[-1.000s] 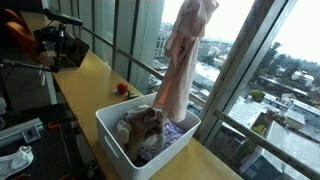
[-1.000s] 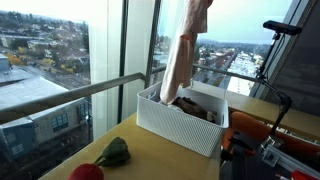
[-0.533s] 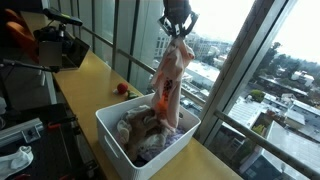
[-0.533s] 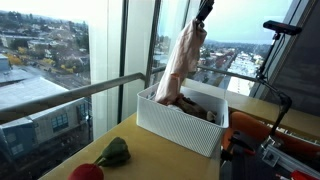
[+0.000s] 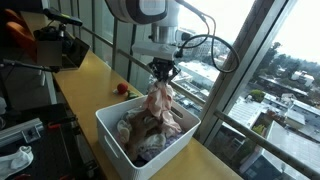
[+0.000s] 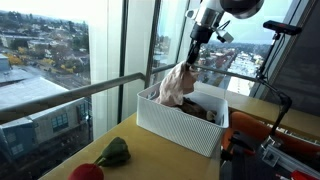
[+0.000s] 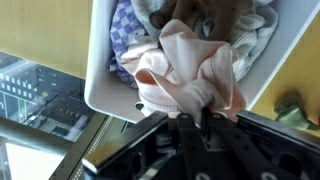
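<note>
My gripper will lower the pale pink cloth point(image 5: 159, 104) from above the bin's rim toward the brown item among the clothes, and then it will open.
My gripper point(image 5: 161, 72) is shut on a pale pink cloth point(image 5: 159, 104) and holds it low over a white bin point(image 5: 113, 139). The cloth's lower end bunches on the other clothes in the bin. In an exterior view the gripper point(image 6: 193, 55) holds the pink cloth point(image 6: 177, 86) above the white bin point(image 6: 178, 128). In the wrist view the jaws point(image 7: 203, 118) pinch the pink cloth point(image 7: 190, 70), with the bin's rim point(image 7: 100, 70) and a blue checked cloth point(image 7: 125, 28) below it.
The bin stands on a yellow wooden counter point(image 5: 88, 80) next to tall windows. A red and green soft toy point(image 6: 103, 159) lies on the counter point(image 6: 150, 160) near the bin; it also shows in the exterior view point(image 5: 123, 89). Camera gear on stands point(image 5: 55, 45) is at the counter's far end.
My gripper has come down a long way with the pink cloth. The cloth hung stretched out high above the bin and now bunches up into it.
</note>
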{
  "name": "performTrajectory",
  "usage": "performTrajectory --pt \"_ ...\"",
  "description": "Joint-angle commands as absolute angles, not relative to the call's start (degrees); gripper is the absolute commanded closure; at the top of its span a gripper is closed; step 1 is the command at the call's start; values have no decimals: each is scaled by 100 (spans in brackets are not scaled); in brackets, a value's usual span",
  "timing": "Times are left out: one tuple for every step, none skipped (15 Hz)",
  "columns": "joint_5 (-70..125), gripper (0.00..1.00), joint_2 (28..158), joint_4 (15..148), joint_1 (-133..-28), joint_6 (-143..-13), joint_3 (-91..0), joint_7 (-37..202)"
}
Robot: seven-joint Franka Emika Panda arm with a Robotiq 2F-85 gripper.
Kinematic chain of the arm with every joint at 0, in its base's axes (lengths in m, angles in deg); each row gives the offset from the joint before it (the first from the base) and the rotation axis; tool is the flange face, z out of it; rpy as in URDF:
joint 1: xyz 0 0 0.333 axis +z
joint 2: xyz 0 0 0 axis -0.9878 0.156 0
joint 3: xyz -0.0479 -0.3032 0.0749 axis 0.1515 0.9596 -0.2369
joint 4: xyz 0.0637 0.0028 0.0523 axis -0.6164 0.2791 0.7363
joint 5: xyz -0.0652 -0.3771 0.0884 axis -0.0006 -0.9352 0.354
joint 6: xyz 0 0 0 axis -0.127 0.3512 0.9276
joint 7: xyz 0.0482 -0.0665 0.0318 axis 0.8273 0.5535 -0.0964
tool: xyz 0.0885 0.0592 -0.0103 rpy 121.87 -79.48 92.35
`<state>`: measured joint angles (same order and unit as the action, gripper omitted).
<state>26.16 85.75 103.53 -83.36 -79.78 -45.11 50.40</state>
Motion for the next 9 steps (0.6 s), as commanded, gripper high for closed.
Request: performTrajectory --pt "2908 97 9038 10500 -8502 -8216 -4713 4841" --pt "2938 97 9217 10552 -8525 -8262 -4745 4840" --pt "2949 97 9390 10553 -8543 -8296 -4776 4874" --pt "2962 97 9554 10545 -8568 -8310 -4811 4885" --pt "2952 97 9703 10529 -8595 -8338 -4841 4896" --pt "2929 97 9841 10504 -8624 -8351 -4869 4911" --pt "2904 97 9956 10482 -8655 -8349 -4893 4915" --pt "2894 97 10063 10440 -8682 -8335 -4922 4920" --pt "2876 93 10152 10400 -8705 -8299 -4947 4928"
